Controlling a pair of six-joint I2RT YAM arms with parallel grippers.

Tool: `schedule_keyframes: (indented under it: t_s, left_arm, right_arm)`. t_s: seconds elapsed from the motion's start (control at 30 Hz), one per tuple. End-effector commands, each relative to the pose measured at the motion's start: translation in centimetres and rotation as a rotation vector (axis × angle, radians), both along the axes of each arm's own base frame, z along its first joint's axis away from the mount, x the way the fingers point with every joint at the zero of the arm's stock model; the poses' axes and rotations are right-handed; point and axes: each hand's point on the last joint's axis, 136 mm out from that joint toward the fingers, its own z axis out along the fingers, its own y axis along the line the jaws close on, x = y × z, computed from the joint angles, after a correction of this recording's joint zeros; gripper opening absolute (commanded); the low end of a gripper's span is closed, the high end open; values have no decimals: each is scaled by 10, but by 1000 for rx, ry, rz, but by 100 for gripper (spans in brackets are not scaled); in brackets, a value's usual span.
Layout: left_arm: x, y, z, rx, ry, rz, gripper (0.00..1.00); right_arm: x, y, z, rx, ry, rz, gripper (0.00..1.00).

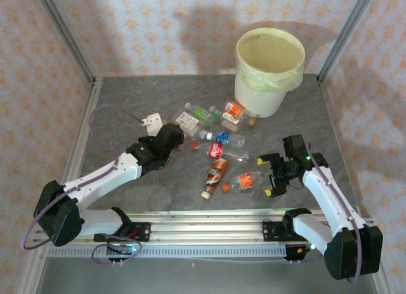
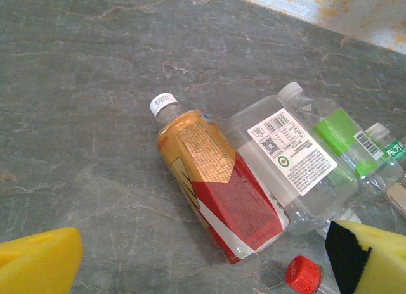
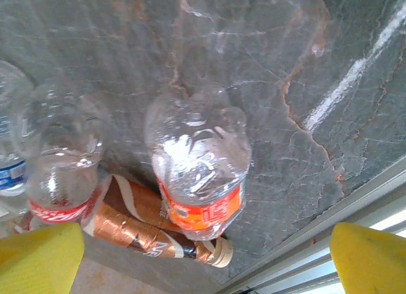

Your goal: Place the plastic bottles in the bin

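Observation:
My right gripper should lower and advance its fingers toward the brown bottle (image 3: 152,234), astride the orange-labelled bottle's base end, then close.
Several plastic bottles lie loose mid-table in front of the bin (image 1: 269,69), a cream-white bucket with a pale yellow-green liner at the back right. My left gripper (image 1: 177,137) hangs open above the heap's left end. Between its yellow fingers (image 2: 38,259) lie a gold-and-red labelled bottle (image 2: 216,186), a clear white-labelled bottle (image 2: 292,158), a green-labelled one (image 2: 355,145) and a red cap (image 2: 303,273). My right gripper (image 1: 266,175) is open too, just right of a clear orange-labelled bottle (image 1: 244,181) (image 3: 200,173). A brown bottle (image 3: 152,234) lies left of that one.
Metal rails (image 1: 209,218) run along the near edge, close to the right gripper. Patterned walls and corner posts (image 1: 66,37) close in the table. A red-labelled clear bottle (image 3: 60,173) sits beside the orange one.

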Motion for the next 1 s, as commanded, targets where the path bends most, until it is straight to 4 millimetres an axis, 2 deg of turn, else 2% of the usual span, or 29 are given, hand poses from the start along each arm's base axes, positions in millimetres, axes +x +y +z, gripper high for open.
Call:
schedule_keyframes:
  t_s: [0.0, 0.27, 0.43, 0.5, 0.63, 0.73, 0.83, 0.97]
  left_arm:
    - [-2, 13, -1, 8, -11, 60, 100]
    - [0, 11, -4, 18, 3, 57, 100]
    - [1, 10, -7, 15, 12, 56, 100]
    - [1, 10, -9, 17, 17, 58, 100]
    - [2, 9, -9, 21, 23, 59, 100]
    - [3, 8, -10, 24, 30, 58, 100]
    - [3, 7, -11, 28, 38, 57, 100]
    - [2, 8, -13, 24, 40, 63, 100]
  right_arm:
    - [1, 13, -10, 35, 27, -3, 100]
    - [5, 18, -33, 48, 21, -55, 99]
    - [13, 19, -45, 60, -3, -105, 95]
    - [19, 18, -48, 42, -26, -89, 92]
    - [30, 27, -53, 67, -49, -35, 90]
    - [30, 28, -56, 39, -39, 36, 87]
    - [25, 24, -64, 3, 1, 66, 83]
    - [25, 25, -69, 21, -13, 39, 70]
